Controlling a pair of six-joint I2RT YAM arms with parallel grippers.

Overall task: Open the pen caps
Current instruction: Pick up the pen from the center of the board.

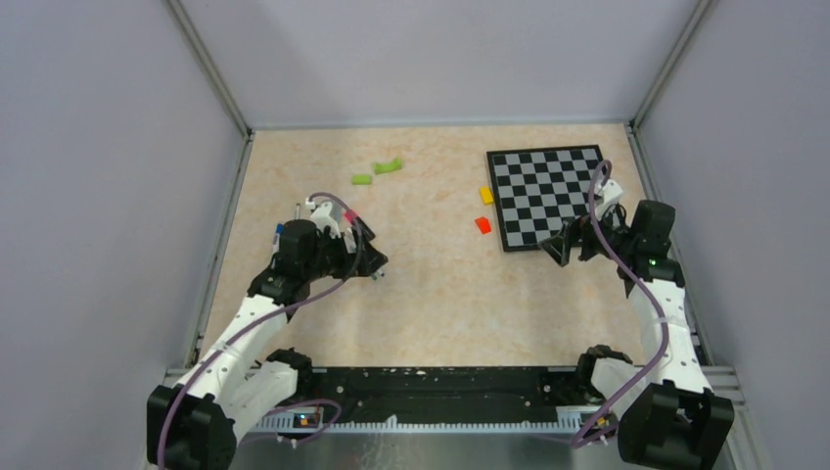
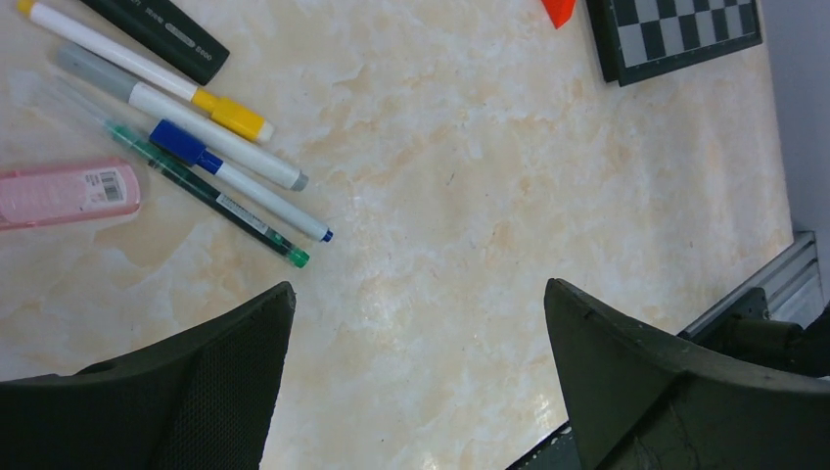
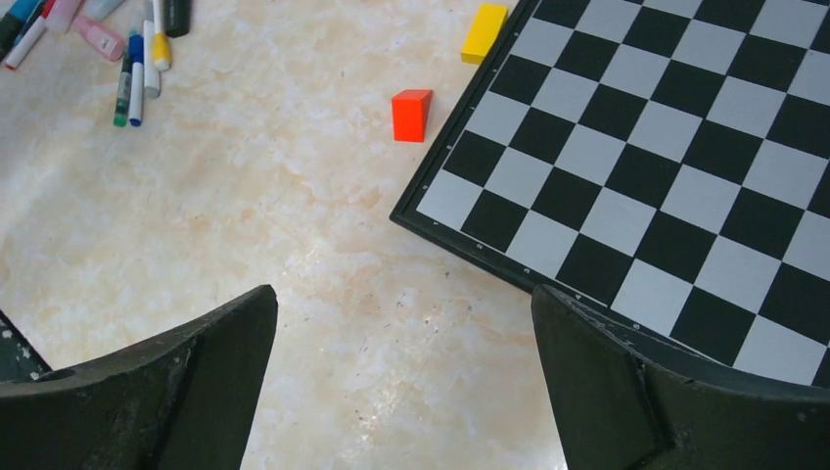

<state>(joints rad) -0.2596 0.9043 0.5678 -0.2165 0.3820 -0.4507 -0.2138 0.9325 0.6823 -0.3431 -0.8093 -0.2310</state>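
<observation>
I will turn my left gripper to match the thin green pen, because the pen is slanted in the left wrist view. Then I will lower my left gripper over the pen's labelled end [image 2: 235, 208] and close it.
Several pens [image 2: 186, 132] lie in a loose bunch on the beige table, up and to the left of my open left gripper [image 2: 419, 289]. Among them are a white pen with a yellow cap [image 2: 235, 117], one with a blue cap [image 2: 178, 144], a thin green pen [image 2: 210, 196], a black marker [image 2: 166, 34] and a pink highlighter [image 2: 64, 193]. From above, the left arm covers most of the pens [image 1: 349, 213], and the left gripper [image 1: 367, 257] points right. My right gripper [image 3: 404, 291] hangs open over bare table beside the chessboard corner, with the pens [image 3: 132, 69] far off to its upper left.
A chessboard [image 1: 548, 196] lies at the back right, with the right gripper [image 1: 560, 247] at its near left corner. An orange block [image 1: 483, 224] and a yellow block [image 1: 485, 195] sit by its left edge. Green curved pieces [image 1: 377, 171] lie at the back. Walls enclose the table.
</observation>
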